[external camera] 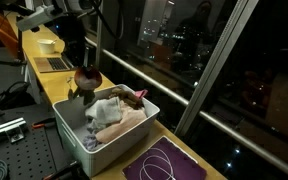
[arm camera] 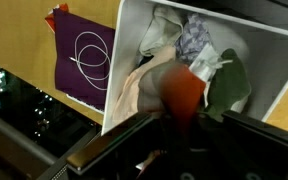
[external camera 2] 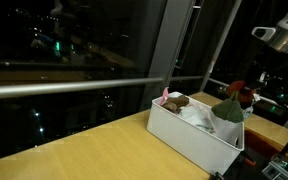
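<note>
The gripper stays there and opens next, since the red and green cloth already hangs above the emptier end of the white bin.
My gripper (arm camera: 180,122) is shut on a red and green cloth (arm camera: 182,92) and holds it above one end of a white bin (arm camera: 124,40) full of crumpled clothes. In both exterior views the cloth (external camera: 87,78) (external camera 2: 235,98) hangs from the gripper (external camera: 83,62) (external camera 2: 265,72) just over the bin's (external camera: 72,135) (external camera 2: 189,140) edge. The clothes in the bin are beige, white, pink and patterned grey (arm camera: 192,40). The green part of the cloth (arm camera: 230,85) droops to the side of the red part.
A purple mat with a coiled white cable (arm camera: 84,55) (external camera: 165,162) lies on the wooden counter beside the bin. A laptop (external camera: 50,62) sits further along the counter. A dark window with a metal rail (external camera 2: 74,85) runs along the counter's back edge.
</note>
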You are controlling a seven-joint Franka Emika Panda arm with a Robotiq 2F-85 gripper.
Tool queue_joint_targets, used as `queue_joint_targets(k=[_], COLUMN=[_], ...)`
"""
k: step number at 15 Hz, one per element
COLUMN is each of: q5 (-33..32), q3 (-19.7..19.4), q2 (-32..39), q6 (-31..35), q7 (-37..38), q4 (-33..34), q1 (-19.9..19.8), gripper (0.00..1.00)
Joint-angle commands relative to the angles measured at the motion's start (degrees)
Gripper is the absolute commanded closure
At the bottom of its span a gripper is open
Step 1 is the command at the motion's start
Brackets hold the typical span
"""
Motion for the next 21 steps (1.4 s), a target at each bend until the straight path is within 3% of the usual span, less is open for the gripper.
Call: queue_joint_targets(k=[1,2,3,6,12,14,19,21], q5=[-1.7,-1.9,-1.8,-1.7,-1.5,-1.0,1.7,0.8], q3=[1.9,2.0,2.1,2.3,3.3,4.4,8.6,8.1], q2=[2.5,3.7,4.6,7.2,7.8,7.2,9.0,8.0], q6=[3.0,3.6,4.4,6.1,5.0,4.8,8.0,6.8], q7=[0.1,0.4,0.4,0.2,0.6,1.0,3.3,2.5], q4=[1.1,1.6,1.8,2.4,4.0,5.1,9.0,7.6], q1=[-1.8,-2.0,-2.2,-2.7,-2.1,-1.2,2.4,1.8], gripper=[0.97,0.97,0.63,0.49,0.05,0.00,0.00,0.00])
